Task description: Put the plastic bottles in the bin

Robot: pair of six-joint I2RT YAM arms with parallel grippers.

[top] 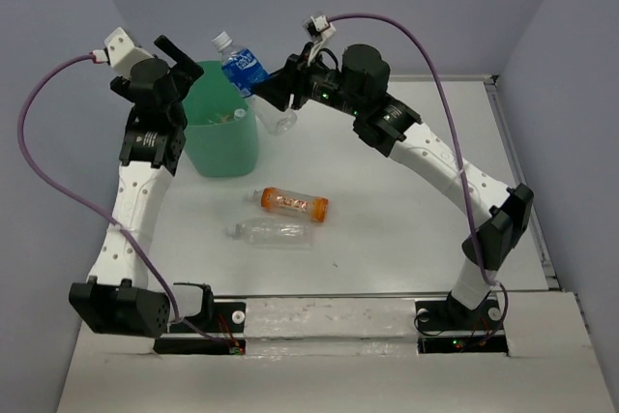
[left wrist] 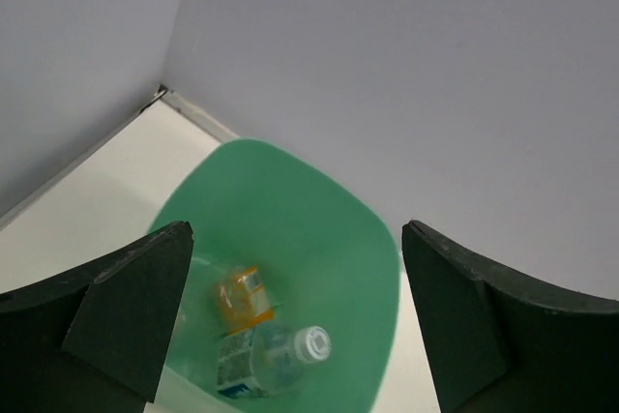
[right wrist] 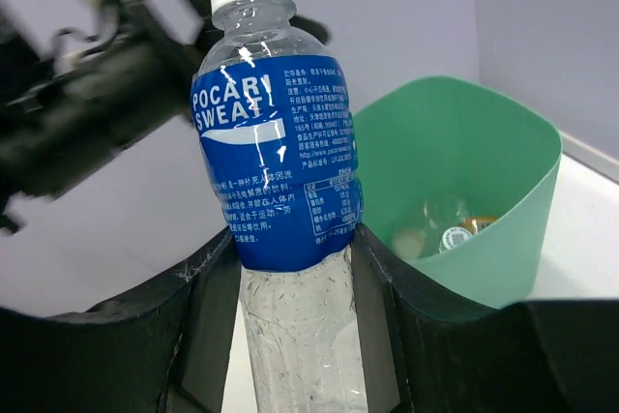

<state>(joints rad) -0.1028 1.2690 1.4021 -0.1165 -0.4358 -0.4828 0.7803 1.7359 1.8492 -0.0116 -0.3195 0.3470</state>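
Observation:
I should move my right gripper left in the top view, over the bin's opening [top: 216,96] [right wrist: 456,173], because the bottom of the blue-labelled bottle is still hanging outside the bin's rim.
The mint-green bin [top: 224,147] stands at the back left; it also shows in the left wrist view [left wrist: 319,239] and the right wrist view [right wrist: 503,229]. Inside it lie an orange bottle [left wrist: 239,299] and a clear white-capped bottle [left wrist: 276,360]. My right gripper [top: 274,94] is shut on the blue-labelled bottle [top: 244,70], holding it tilted beside the bin's right rim; the bottle fills the right wrist view [right wrist: 280,171]. My left gripper [top: 184,55] is open and empty above the bin's left rim. An orange bottle [top: 293,203] and a clear bottle [top: 271,233] lie on the table.
Grey walls close in at the back and both sides. A raised table edge [top: 513,142] runs along the right. My left arm [top: 145,171] stands just left of the bin.

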